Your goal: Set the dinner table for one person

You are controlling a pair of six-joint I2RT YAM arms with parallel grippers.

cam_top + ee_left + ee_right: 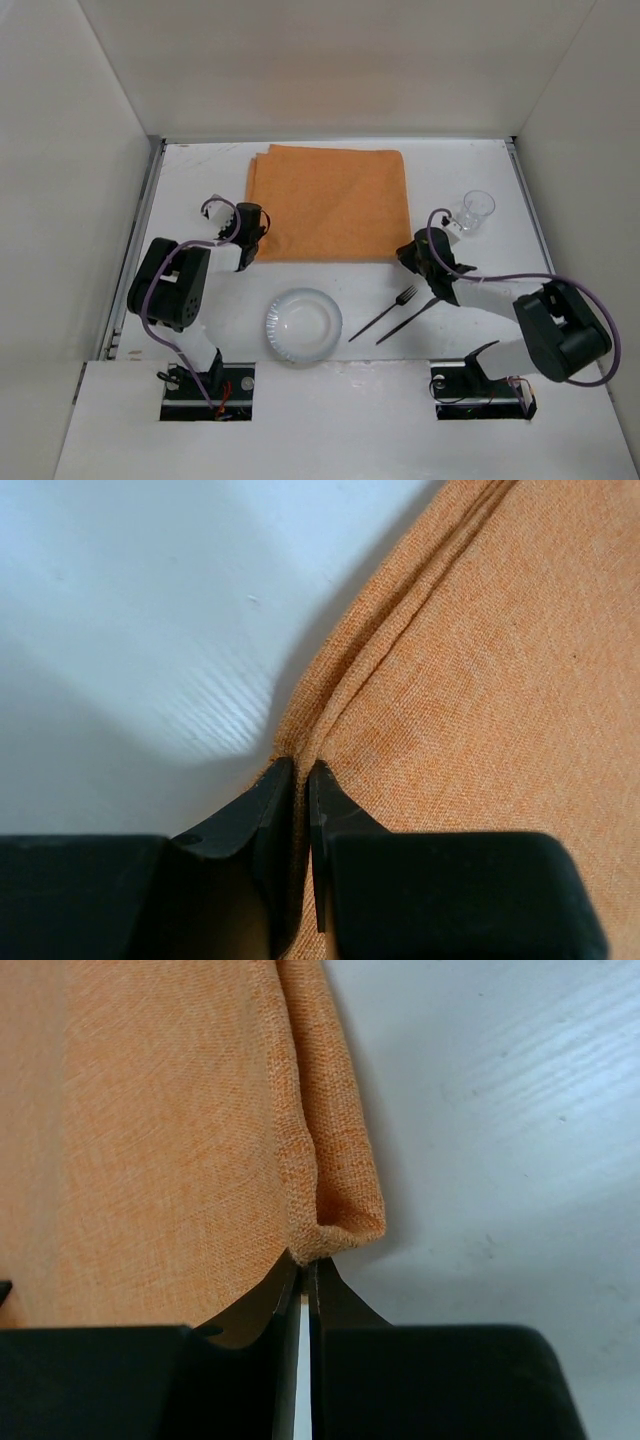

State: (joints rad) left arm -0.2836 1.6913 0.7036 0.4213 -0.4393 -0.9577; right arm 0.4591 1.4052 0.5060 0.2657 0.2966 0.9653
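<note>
Next, my left gripper draws the mat's folded edge back toward the bare table beside the plate and releases it, as the mat (328, 203) lies near the far wall.
The orange cloth mat (328, 203) lies folded on the white dinner table (200, 180) at the back middle. My left gripper (260, 236) is at the mat's near left corner, and in the left wrist view it (301, 768) is shut on the mat's folded edge (480, 680). My right gripper (406, 250) is at the near right corner, and in the right wrist view it (304, 1260) is shut on the mat's corner fold (335, 1225), which is lifted a little off the table (500, 1110).
A clear plate (303, 326) sits near the front middle. A black fork (383, 313) and a black knife (408, 320) lie to its right. A clear glass (477, 211) stands at the right, behind my right gripper. White walls surround the table.
</note>
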